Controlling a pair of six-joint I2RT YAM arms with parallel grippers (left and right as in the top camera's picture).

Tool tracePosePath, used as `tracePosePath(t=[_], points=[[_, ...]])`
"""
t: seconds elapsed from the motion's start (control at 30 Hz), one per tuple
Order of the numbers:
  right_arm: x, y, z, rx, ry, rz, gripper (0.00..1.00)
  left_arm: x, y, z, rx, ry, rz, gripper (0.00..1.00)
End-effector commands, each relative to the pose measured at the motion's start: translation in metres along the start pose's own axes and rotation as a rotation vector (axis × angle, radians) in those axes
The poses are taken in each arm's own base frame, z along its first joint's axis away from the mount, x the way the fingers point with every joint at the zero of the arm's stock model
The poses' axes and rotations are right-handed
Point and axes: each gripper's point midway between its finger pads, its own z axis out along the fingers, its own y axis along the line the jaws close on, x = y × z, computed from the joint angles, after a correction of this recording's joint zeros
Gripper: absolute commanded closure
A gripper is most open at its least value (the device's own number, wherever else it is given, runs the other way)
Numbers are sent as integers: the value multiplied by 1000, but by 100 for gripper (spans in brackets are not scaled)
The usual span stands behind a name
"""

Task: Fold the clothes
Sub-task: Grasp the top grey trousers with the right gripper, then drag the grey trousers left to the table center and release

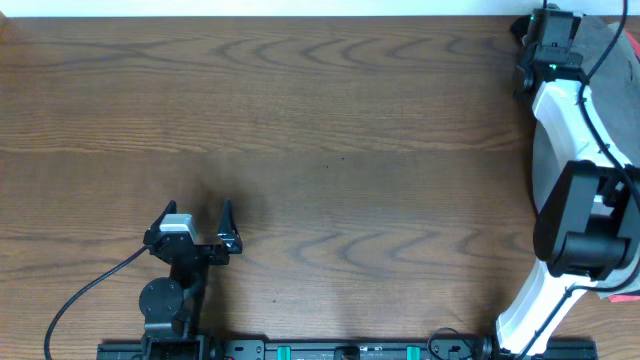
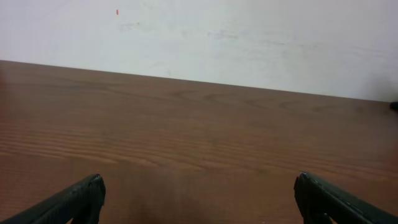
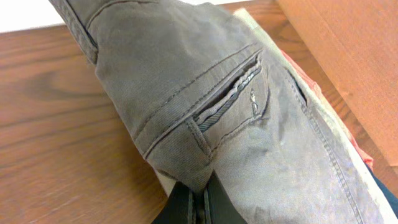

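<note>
My right gripper carries the grey fold left in the overhead view, off the pile next, and releases it there, since bare tabletop lies that way.
The mid-grey shorts [image 3: 205, 93], with a stitched pocket, lie bunched at the table's right edge on top of other garments. They also show as grey cloth in the overhead view [image 1: 608, 45]. My right gripper [image 3: 200, 198] is shut on a fold of the grey shorts; from overhead it sits at the far right corner [image 1: 538, 30]. A paler garment [image 3: 329, 143] lies under the shorts. My left gripper [image 1: 197, 222] is open and empty over bare table near the front left; its two fingertips show wide apart in the left wrist view [image 2: 199, 199].
The brown wooden table [image 1: 330, 140] fills the overhead view. A brown cardboard-like surface [image 3: 354, 56] stands just right of the clothes pile. A white wall [image 2: 199, 31] lies beyond the table's far edge.
</note>
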Motion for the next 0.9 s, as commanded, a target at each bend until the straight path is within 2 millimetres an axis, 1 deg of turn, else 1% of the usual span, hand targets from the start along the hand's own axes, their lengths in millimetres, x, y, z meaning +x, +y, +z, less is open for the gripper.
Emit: tracePosePath(t=[0.0,0.1,0.23,0.33,0.5,0.57,0.67,0.7,0.8,0.87], points=[[-6,33,-18,-111,-15,1,99,16,2,1,-2,52,1,2],[3,54,-25,-185,15,-32,99,16,2,1,-2,51,1,2],[11,86,-41,-266,30,-63,99,16,2,1,-2,51,1,2],[17,116,-57,-351,41,-78,99,16,2,1,-2,52,1,2],[37,172,-94,-544,89,-108,99,16,2,1,-2,52,1,2],[46,195,-112,-614,110,-126,99,16,2,1,-2,52,1,2],[66,231,-147,-721,149,-162,99,16,2,1,-2,51,1,2],[75,245,-162,-762,166,-178,99,16,2,1,-2,51,1,2],[97,277,-201,-867,204,-217,99,16,2,1,-2,51,1,2],[112,300,-234,-967,226,-255,99,16,2,1,-2,52,1,2]])
